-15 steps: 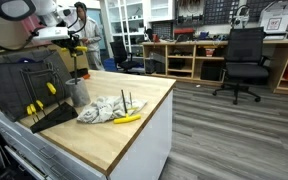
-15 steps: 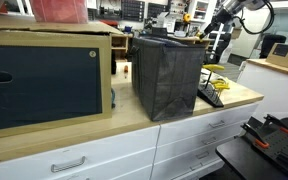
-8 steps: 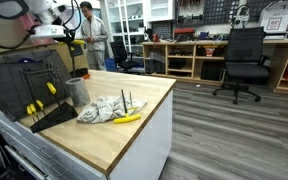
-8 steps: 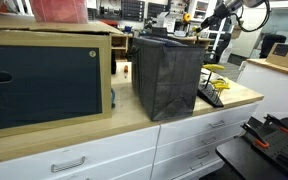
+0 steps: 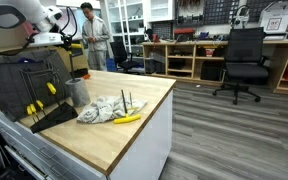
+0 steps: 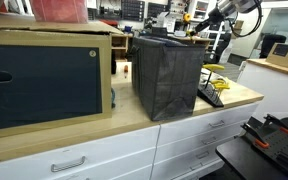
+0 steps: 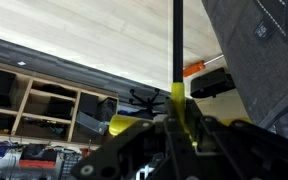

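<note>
I will next move my gripper down, with the tool's thin stem going first into the metal cup, and let go of the tool there, because the metal cup's opening point(image 5: 77, 82) is below the gripper.
My gripper point(image 7: 179, 135) is shut on a tool with a yellow handle point(image 7: 180, 102) and a thin black shaft point(image 7: 176, 40). In both exterior views the gripper point(image 5: 70, 42) point(image 6: 192, 34) is raised above the top edge of a dark fabric bin point(image 5: 24, 72) point(image 6: 169, 75). In the wrist view the bin's grey wall point(image 7: 269, 50) is right beside the shaft, with the wooden tabletop point(image 7: 74, 40) behind it.
On the wooden counter point(image 5: 134, 130) lie a black rack with yellow-handled tools point(image 5: 42, 106), a metal cup point(image 5: 77, 92), a crumpled cloth point(image 5: 104, 108) and a yellow object point(image 5: 127, 118). A cardboard box point(image 6: 44, 80) stands beside the bin. A person point(image 5: 89, 35) stands behind.
The arm has moved a little to the left, near the metal cup beside the dark bin, with the tool still in the gripper.
</note>
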Motion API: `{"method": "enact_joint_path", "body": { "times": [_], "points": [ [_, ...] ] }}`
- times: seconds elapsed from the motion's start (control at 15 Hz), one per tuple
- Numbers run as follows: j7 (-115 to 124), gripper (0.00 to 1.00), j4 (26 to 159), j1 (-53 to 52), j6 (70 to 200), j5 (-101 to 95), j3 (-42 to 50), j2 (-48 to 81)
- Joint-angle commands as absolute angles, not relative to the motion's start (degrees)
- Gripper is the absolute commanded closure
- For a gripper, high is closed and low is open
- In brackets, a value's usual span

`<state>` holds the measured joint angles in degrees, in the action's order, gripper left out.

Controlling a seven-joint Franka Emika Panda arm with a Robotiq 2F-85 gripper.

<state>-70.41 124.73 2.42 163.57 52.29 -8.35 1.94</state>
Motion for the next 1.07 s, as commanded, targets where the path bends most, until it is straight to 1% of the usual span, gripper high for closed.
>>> {"method": "enact_joint_path", "body": {
  "times": [0.0, 0.2, 0.33, 0.67, 1.0],
  "points": [
    [-74.82, 0.96, 124.50, 1.98, 168.88, 55.52, -9.20, 3.96],
    [-76.21, 0.96, 124.05, 2.26, 171.42, 56.37, -9.50, 6.14],
    [-78.31, 0.96, 126.38, 3.78, 169.87, 57.40, -8.79, 4.03],
    [-79.09, 0.96, 128.49, 4.16, 172.07, 59.83, -9.21, 6.53],
    [-79.22, 0.96, 131.94, 3.31, 178.54, 60.84, -10.71, 10.90]
  ]
}}
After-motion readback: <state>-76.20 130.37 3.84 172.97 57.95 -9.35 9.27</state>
